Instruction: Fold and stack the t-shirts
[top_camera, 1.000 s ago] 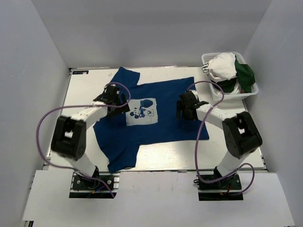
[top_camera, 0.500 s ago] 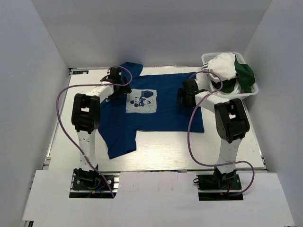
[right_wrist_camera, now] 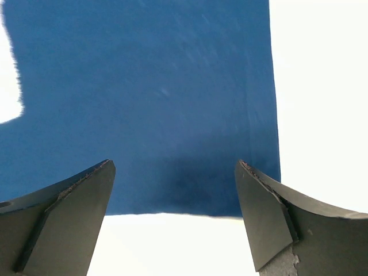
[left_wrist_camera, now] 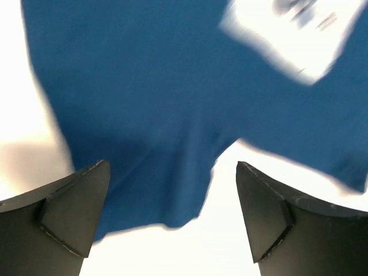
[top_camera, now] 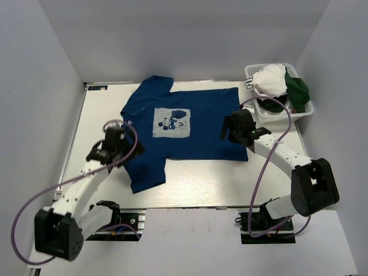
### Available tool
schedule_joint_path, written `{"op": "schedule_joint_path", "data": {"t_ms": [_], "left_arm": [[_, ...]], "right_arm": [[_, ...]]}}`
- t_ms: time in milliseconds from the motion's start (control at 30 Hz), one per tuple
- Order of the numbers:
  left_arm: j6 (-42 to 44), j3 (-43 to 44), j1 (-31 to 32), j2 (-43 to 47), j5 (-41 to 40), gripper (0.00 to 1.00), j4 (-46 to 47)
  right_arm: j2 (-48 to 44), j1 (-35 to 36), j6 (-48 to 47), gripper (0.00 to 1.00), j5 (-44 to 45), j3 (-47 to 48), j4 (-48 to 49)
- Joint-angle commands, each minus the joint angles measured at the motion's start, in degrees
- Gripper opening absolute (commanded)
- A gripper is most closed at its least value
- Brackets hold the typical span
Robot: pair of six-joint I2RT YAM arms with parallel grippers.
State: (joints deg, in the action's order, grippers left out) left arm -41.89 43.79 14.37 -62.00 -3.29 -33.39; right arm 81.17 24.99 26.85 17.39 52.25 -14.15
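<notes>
I need to move my left gripper back toward my base next and down onto the near sleeve's hem corner, since that hem is closer to the base than my fingers are.
A royal blue t-shirt with a white square cartoon-mouse print lies spread flat on the white table, collar to the left and one sleeve toward the near edge. My left gripper is open and empty at the shirt's left edge. In the left wrist view the near sleeve lies between the jaws. My right gripper is open and empty over the shirt's right part. In the right wrist view the shirt's edge runs between the jaws.
A white mesh basket stands at the far right corner, holding a white shirt and a dark green shirt. White walls close in the table at the back and sides.
Both arms have risen, the left one also moving toward the near side. The left gripper is now at the shirt's left edge. The shirt lies flatter than before.
</notes>
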Motion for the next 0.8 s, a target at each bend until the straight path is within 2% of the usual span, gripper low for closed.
{"op": "schedule_joint_path", "data": {"t_ms": [0, 67, 200, 267, 367, 467, 500, 567, 600, 667, 767], "left_arm": [[-7.41, -10.9, -0.22, 4.5, 6.77, 1.0, -8.26], [-8.91, -15.2, -0.22, 9.14, 8.03, 1.0, -10.72], [-11.45, -18.21, 0.31, 13.21, 9.35, 0.94, -11.62], [-12.07, -19.88, 0.83, 13.22, 8.83, 0.93, -11.61], [-12.6, -20.41, 0.83, 8.4, 5.95, 0.86, -9.59], [-12.6, -18.84, 0.83, 3.91, 2.59, 0.7, -7.58], [-11.47, -18.22, 0.83, 3.21, 2.59, 0.54, -6.79], [-10.76, -17.69, 0.83, 3.2, 2.59, 0.42, -6.08], [-10.06, -17.69, 0.83, 3.2, 2.59, 0.23, -5.29], [-9.35, -17.16, 0.83, 3.72, 3.2, 0.0, -4.67], [-8.82, -17.16, 0.83, 6.27, 5.13, 0.0, -4.67]], "right_arm": [[-1.09, -0.21, 7.84, 0.9, 2.56, -1.18, -2.28], [-2.49, -0.56, 9.09, 0.9, 2.65, -1.71, -2.29], [-5.4, -0.73, 10.85, 0.9, 2.3, -4.96, 0.53], [-6.02, -0.82, 12.08, 0.9, 2.91, -5.58, -0.43], [-6.37, -0.82, 13.22, 0.9, 3.96, -5.67, -1.92], [-7.77, -0.74, 14.45, 0.9, 3.71, -7.24, -4.65], [-9.08, -0.91, 14.63, 0.9, 3.18, -8.55, -5.09], [-9.53, -0.91, 14.29, 0.9, 3.35, -10.4, -7.37], [-10.49, -1.17, 14.28, 0.9, 3.44, -12.5, -8.95], [-10.94, -1.35, 14.63, 0.9, 3.97, -15.23, -9.93], [-11.82, -1.96, 15.07, 0.9, 3.62, -18.49, -8.44]]}}
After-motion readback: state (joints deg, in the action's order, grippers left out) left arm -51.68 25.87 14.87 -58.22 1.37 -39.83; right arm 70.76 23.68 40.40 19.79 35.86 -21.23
